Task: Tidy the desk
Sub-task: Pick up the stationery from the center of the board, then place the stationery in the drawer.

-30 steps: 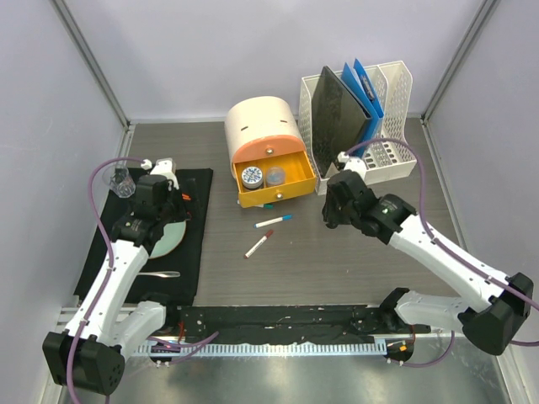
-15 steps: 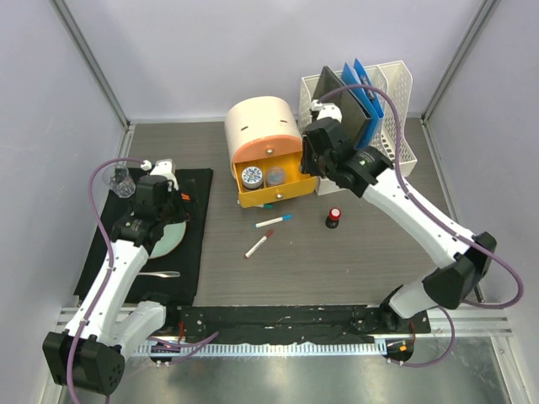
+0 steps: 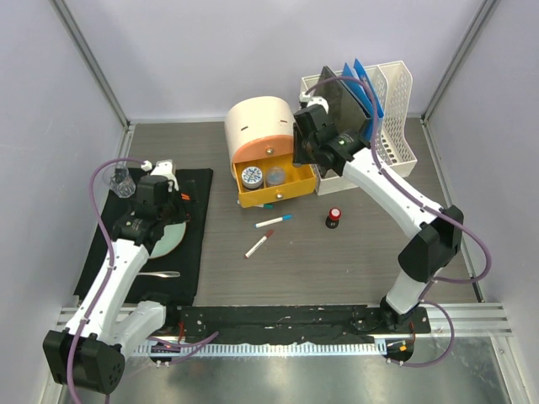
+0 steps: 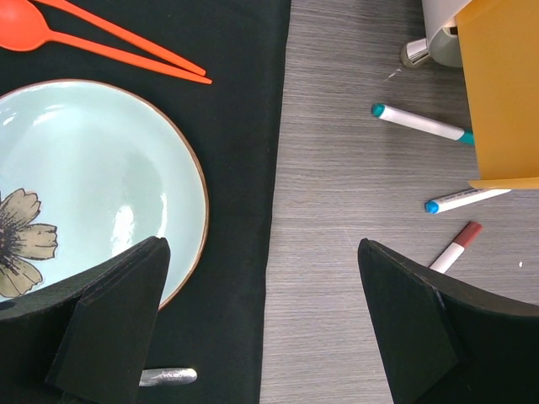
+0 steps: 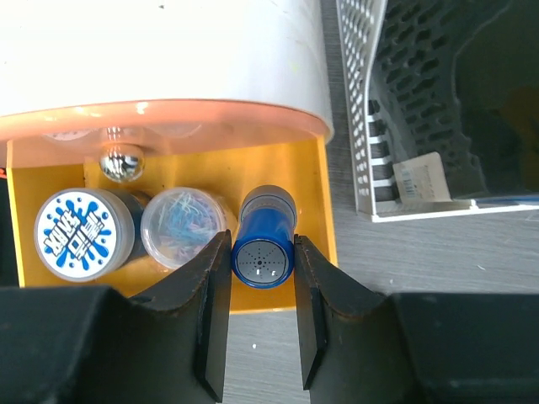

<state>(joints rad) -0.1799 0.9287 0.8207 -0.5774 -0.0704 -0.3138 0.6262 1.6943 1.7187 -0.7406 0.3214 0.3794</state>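
The blue cylinder (image 5: 265, 215) goes down with my right gripper next. It is released on the bare bottom of the drawer beside the clear tub (image 5: 290, 172), since that free spot lies below the gripper.
The desk (image 3: 337, 261) is dark wood-grain laminate. My right gripper (image 3: 305, 156) hovers over the open orange drawer (image 3: 296, 187) of a cream cabinet. It (image 5: 261, 244) is shut on a blue cylinder (image 5: 265, 215) that hangs end-down above the drawer's right part. In the drawer stand a jar with a blue-and-white lid (image 5: 82, 233) and a clear tub of clips (image 5: 179, 225). My left gripper (image 4: 261, 248) is open and empty above the right edge of the black mat (image 4: 240, 168), beside a pale blue flowered plate (image 4: 93, 177).
Loose on the desk are a blue-capped marker (image 3: 274, 220), a red marker (image 3: 258, 243) and a small red-and-black object (image 3: 335, 217). White file racks (image 3: 392, 118) with folders stand at the back right. The mat also carries an orange spoon, another orange utensil (image 4: 126, 42), a silver utensil (image 3: 160, 273) and a glass (image 3: 122, 181).
My right arm has swung from the desk's middle right up and left to the orange drawer, carrying the blue cylinder. The small red-and-black object it hid now shows. The left arm has not moved.
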